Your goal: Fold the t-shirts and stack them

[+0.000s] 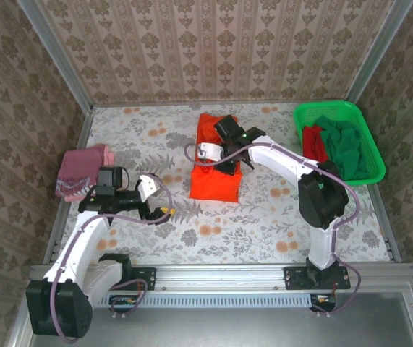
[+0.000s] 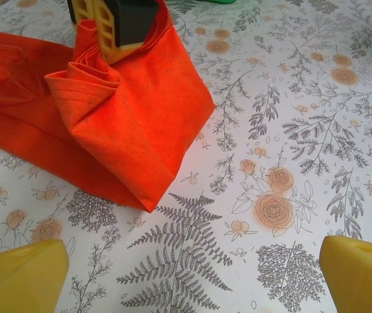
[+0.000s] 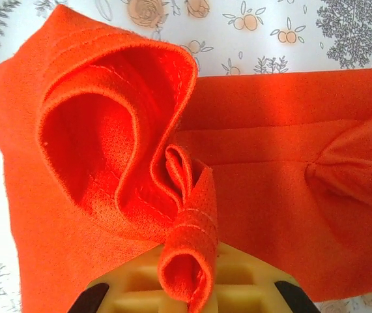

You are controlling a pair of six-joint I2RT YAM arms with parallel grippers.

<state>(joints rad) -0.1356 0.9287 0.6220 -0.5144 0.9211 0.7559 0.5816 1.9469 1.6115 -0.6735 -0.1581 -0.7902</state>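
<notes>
My right gripper moves outward and down onto the orange shirt's middle (image 1: 206, 139) (image 3: 245, 151) next, then releases the ruffle, because the pinched fold is raised above the flat layer.
The bright orange t-shirt (image 1: 215, 181) lies partly folded on the middle of the table. My right gripper (image 1: 229, 163) is shut on a bunched, raised edge of it. In the right wrist view the orange cloth (image 3: 107, 137) curls up from between the jaws of that gripper (image 3: 189, 290). My left gripper (image 1: 164, 211) hovers open to the left of the shirt's near corner (image 2: 148, 195); its yellow fingertips (image 2: 19, 274) stand wide apart with bare table between them. A folded pink-maroon t-shirt (image 1: 83, 170) rests at the far left. A red t-shirt (image 1: 312, 141) and a dark green one (image 1: 345, 148) lie crumpled in the basket.
The bright green mesh basket (image 1: 325, 107) stands at the back right corner. Patterned walls and metal rails close the table on three sides. The floral tablecloth (image 1: 264, 217) is bare in front of the orange shirt.
</notes>
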